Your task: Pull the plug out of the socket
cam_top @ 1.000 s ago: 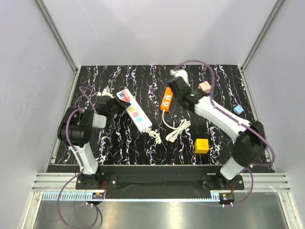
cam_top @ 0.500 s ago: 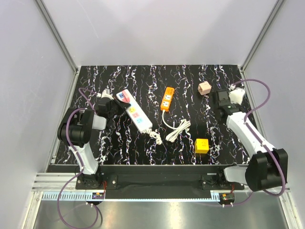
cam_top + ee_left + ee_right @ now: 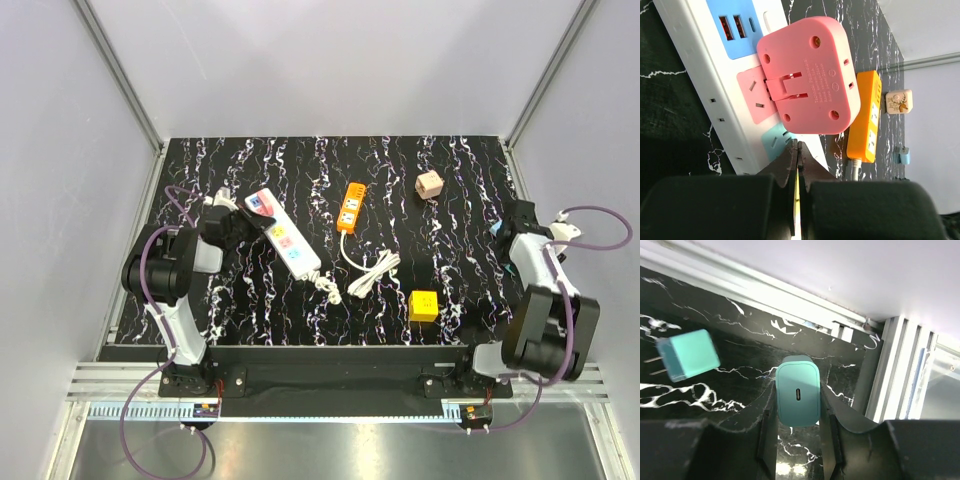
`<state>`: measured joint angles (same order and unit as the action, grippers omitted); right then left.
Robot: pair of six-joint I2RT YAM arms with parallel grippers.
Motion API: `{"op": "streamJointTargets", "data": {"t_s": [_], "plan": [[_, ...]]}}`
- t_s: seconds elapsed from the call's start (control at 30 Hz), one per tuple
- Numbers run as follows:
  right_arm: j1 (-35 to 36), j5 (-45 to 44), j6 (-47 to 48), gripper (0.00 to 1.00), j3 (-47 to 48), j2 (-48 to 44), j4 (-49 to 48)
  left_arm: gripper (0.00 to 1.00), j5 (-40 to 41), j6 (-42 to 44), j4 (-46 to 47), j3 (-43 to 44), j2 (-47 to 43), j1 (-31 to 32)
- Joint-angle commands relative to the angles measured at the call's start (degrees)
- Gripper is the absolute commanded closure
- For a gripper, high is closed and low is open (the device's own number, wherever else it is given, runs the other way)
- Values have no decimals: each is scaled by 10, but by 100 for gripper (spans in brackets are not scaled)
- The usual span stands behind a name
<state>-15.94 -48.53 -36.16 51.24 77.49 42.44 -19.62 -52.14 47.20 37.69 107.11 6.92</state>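
My right gripper lowers toward the bare tabletop (image 3: 749,372) beside the second teal plug next and releases it. The teal charger (image 3: 798,390) is already clear of both power strips.
The long white power strip (image 3: 285,240) lies slanted at the left, its coiled cord at its near end. In the left wrist view (image 3: 700,75) it shows blue, pink and teal outlets. A pink plug adapter (image 3: 810,75) leans over the blue and pink outlets with its printed face towards the camera; it also shows in the top view (image 3: 259,202). My left gripper (image 3: 797,146) is shut and empty, its tips by the teal outlet (image 3: 243,222). My right gripper (image 3: 797,407) is shut on a teal charger (image 3: 798,390) at the table's right edge (image 3: 517,222).
A short orange power strip (image 3: 350,207) with a white cord lies mid-table. A beige cube (image 3: 430,184) sits at the back right and a yellow cube (image 3: 423,305) at the front right. A second teal plug (image 3: 687,360) lies beside my right gripper. The right wall rail (image 3: 895,370) is close.
My right arm has swung from above the orange strip's far end to the table's right edge. My left gripper has stayed beside the white strip.
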Motion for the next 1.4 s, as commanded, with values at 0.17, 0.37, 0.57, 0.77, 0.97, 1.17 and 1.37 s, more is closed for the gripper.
{"op": "streamJointTargets", "data": {"t_s": [0.17, 0.37, 0.57, 0.77, 0.97, 1.17, 1.37], "plan": [[-4, 33, -34, 100, 54, 129, -11, 100, -47, -9, -3, -28, 35, -9], [-4, -3, -46, 100, 67, 172, 0, 100, -51, -10, 3, -30, 35, -12], [-4, -5, -50, 84, 75, 202, -1, 100, -46, -9, 6, -35, 28, -12], [-4, 1, -30, 60, 68, 197, -21, 100, -45, -9, 9, -36, 27, -12], [-4, 0, -8, 20, 69, 186, -31, 100, -44, -8, 13, -41, 22, -12], [-1, 23, 14, 8, 66, 153, -37, 100, -42, -7, 14, -41, 21, -12], [68, -13, 54, 0, 93, 111, -19, 100, -38, -2, 18, -46, 12, -11]]}}
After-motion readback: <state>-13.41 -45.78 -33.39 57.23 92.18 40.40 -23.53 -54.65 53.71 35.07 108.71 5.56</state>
